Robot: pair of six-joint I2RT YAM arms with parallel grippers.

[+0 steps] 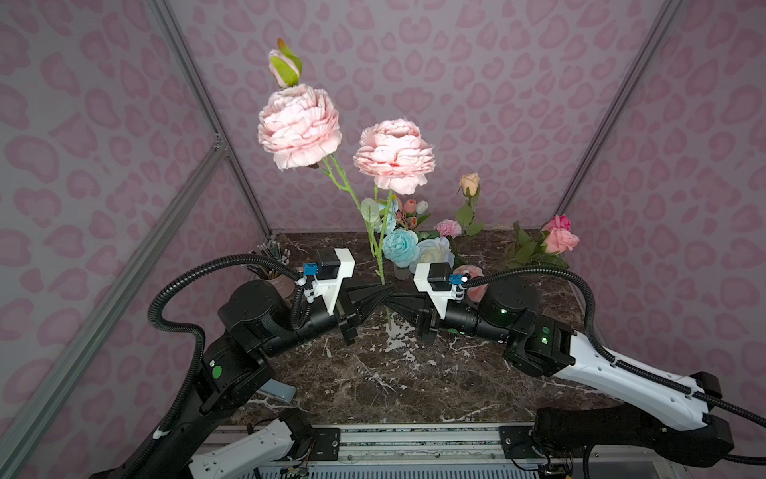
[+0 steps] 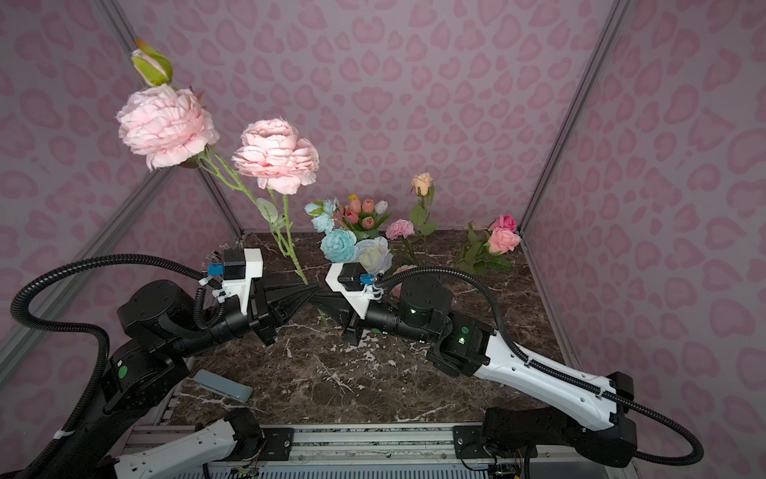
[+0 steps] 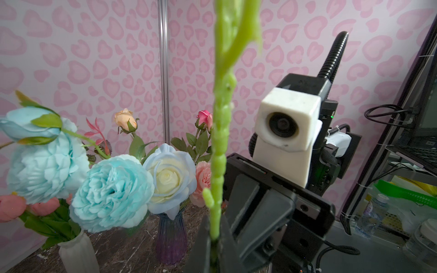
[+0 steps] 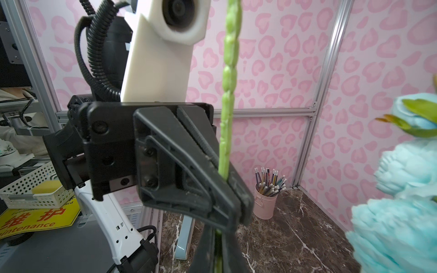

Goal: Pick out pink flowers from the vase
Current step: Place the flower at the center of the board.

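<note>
The left gripper tilts downward next, lowers the stem flat onto the bare tabletop open between the pencil cup and the vases, and releases.
A branching green stem (image 1: 375,244) stands upright over the table and carries two big pale pink flowers (image 1: 298,126) (image 1: 393,155) and a bud (image 1: 284,64). My left gripper (image 1: 387,291) (image 3: 214,236) is shut on the stem's lower part. My right gripper (image 1: 393,305) (image 4: 218,238) faces it from the other side, just below. Its jaws stand slightly open with the stem (image 4: 227,94) between them. Behind them the purple vase (image 3: 171,236) and a white vase (image 3: 78,253) hold more blooms, among them salmon tulips (image 2: 360,207). Pink roses (image 1: 559,238) stand at the back right.
Light blue peonies (image 1: 400,246), a white rose (image 1: 431,253) and a peach rose (image 1: 469,182) crowd the back middle. A pink pencil cup (image 4: 266,203) stands at the back left. A grey-blue flat case (image 2: 224,385) lies near the front left edge.
</note>
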